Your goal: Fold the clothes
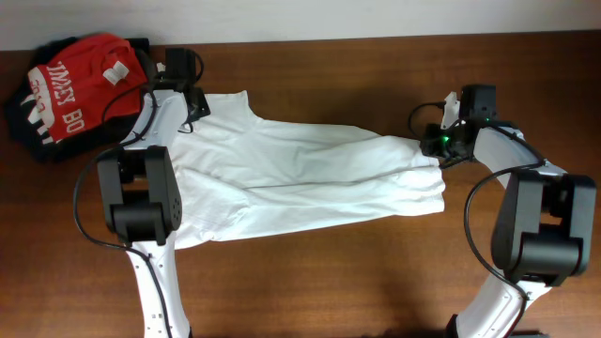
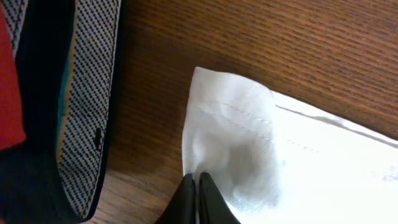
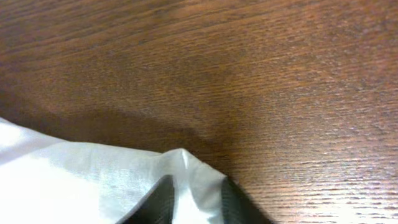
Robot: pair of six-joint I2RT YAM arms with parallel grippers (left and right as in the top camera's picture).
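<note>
My left gripper next carries the shirt's corner up, back over the shirt toward its middle, then down.
The white T-shirt lies stretched across the middle of the wooden table, wrinkled and partly folded lengthwise. No emblem shows. My left gripper is at its far-left corner. In the left wrist view the jaws are shut on the shirt's hemmed edge. My right gripper is at the shirt's right end. In the right wrist view its fingers hold a raised bunch of the white cloth between them.
A red and black bag with white lettering lies at the far-left corner, close to my left gripper. A mesh strap of the bag shows beside the shirt corner. Bare wood lies in front of the shirt.
</note>
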